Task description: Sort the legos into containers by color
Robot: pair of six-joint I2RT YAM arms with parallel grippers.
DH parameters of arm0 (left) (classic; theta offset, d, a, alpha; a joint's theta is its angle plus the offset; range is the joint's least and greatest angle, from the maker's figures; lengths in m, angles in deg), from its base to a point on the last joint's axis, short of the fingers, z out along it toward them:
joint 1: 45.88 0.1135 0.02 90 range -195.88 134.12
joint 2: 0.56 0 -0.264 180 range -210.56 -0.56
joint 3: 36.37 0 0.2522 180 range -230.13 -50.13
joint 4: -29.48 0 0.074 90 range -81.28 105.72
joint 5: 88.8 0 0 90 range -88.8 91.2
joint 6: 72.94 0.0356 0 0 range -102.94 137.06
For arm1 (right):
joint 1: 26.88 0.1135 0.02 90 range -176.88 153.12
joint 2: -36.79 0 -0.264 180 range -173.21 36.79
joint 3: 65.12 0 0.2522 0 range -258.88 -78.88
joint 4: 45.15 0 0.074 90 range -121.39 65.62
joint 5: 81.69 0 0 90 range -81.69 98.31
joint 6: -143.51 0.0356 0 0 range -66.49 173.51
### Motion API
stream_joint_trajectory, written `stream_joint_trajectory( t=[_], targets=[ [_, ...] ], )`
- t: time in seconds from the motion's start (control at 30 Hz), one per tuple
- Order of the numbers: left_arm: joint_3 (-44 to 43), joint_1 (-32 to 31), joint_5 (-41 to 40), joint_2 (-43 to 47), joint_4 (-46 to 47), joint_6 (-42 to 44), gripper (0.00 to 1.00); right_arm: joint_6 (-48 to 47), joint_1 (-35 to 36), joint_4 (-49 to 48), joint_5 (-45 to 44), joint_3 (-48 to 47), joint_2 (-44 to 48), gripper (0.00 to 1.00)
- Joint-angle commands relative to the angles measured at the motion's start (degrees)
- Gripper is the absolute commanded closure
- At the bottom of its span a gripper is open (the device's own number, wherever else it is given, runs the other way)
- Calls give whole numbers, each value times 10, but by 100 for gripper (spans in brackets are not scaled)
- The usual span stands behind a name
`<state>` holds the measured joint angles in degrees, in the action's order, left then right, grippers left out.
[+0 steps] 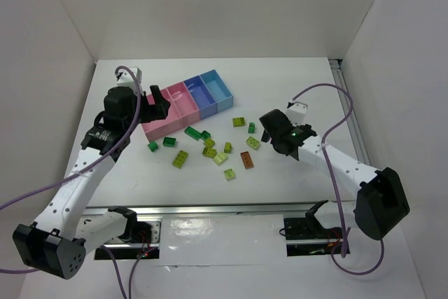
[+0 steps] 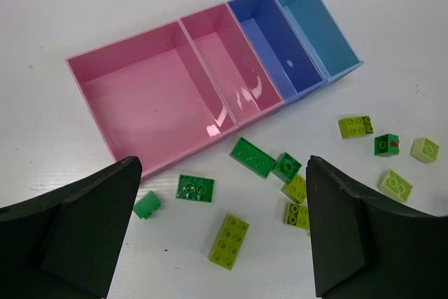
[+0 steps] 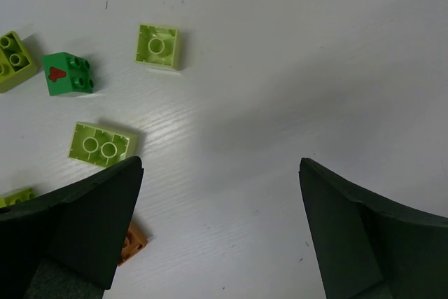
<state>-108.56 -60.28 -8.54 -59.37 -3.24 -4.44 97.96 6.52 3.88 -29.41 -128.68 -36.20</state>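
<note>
I next need to lower my left gripper back and turn it onto the small dark green brick point(image 1: 152, 146) point(image 2: 147, 205) by the near corner of the pink bin, so that its fingers clear the bin.
The containers point(image 1: 187, 101) stand in a joined row at the back left: two pink bins point(image 2: 147, 103), a darker blue one point(image 2: 276, 43) and a light blue one point(image 2: 315, 22), all with nothing in them. The legos lie loose on the white table in front of them: dark green point(image 1: 169, 141), yellow-green point(image 1: 180, 160) and one orange-brown point(image 1: 246, 160). My left gripper point(image 1: 159, 103) hangs open above the pink bins' near edge, a yellow-green brick point(image 2: 228, 241) below its gap. My right gripper point(image 1: 269, 128) is open over bare table right of the bricks, the orange-brown brick point(image 3: 129, 241) beside its left finger.
White walls close in the table on the left, back and right. A metal rail point(image 1: 210, 209) runs along the near edge between the arm bases. A green brick with a red mark point(image 3: 67, 73) and pale green bricks point(image 3: 157, 45) lie left of my right gripper.
</note>
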Motion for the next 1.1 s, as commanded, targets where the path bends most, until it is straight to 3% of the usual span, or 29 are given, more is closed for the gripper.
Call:
stream_joint_trajectory(
  t=[0.0,0.13,0.23,0.33,0.53,0.7,0.87,1.07],
  targets=[
    [-31,3,42,-4,-2,-14,0,16,4,-10,-10,-7,-13,0],
    [-61,-3,64,-41,-28,-14,0,7,10,-11,-21,-13,-27,0],
    [-84,-27,17,-61,-42,-15,0,6,23,-11,-26,-13,-27,0],
    [-97,-27,25,-92,-79,-30,0,12,23,-5,-26,-13,-27,0],
    [-16,-22,35,-96,-85,-100,0,-10,28,-37,11,23,15,0],
    [40,-45,-60,-96,-159,-219,18,-23,28,-56,33,47,55,0],
    [84,-45,-106,-96,-165,-318,21,-29,28,-56,38,42,55,0],
    [114,-12,-129,-135,-174,-348,36,-40,28,-56,44,42,49,0]
  ],
)
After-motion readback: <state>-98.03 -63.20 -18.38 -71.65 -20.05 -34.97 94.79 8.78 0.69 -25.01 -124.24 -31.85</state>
